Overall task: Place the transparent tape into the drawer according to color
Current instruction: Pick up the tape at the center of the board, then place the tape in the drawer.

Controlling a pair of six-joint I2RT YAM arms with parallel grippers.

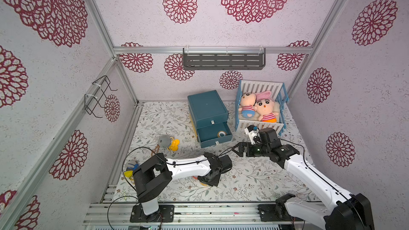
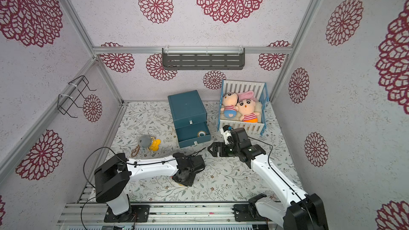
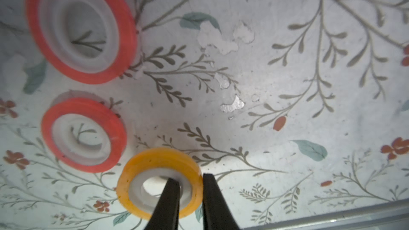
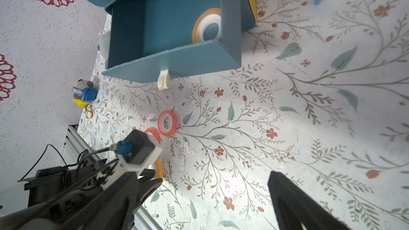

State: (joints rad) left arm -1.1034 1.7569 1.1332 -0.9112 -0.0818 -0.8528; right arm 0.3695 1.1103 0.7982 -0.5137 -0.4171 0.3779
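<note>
A matching yellow ring already lies in the drawer. My left gripper needs to rise next and carry its ring outward over the bare bottom of the drawer to release it there.
My left gripper point(image 3: 190, 179) is shut on a yellow tape ring point(image 3: 155, 158): one finger stands inside the hole, the other outside the wall. The ring sits low over the mat, slightly tilted. Two red-orange tape rings point(image 3: 125, 32) point(image 3: 117, 129) lie flat on the mat beside it. The blue cabinet's lower drawer point(image 1: 215, 140) is pulled out and holds another yellow tape ring point(image 1: 221, 134) point(image 4: 199, 22). My right gripper point(image 1: 236, 149) hovers open and empty in front of the drawer, both of its fingers point(image 4: 287, 195) showing in the right wrist view.
A blue-and-white toy crib point(image 1: 259, 127) with plush dolls stands right of the cabinet. A grey and yellow plush keychain point(image 1: 168, 143) lies left of the drawer, another small toy point(image 1: 131, 169) by the left arm's base. A metal rail point(image 1: 199, 211) runs along the front edge.
</note>
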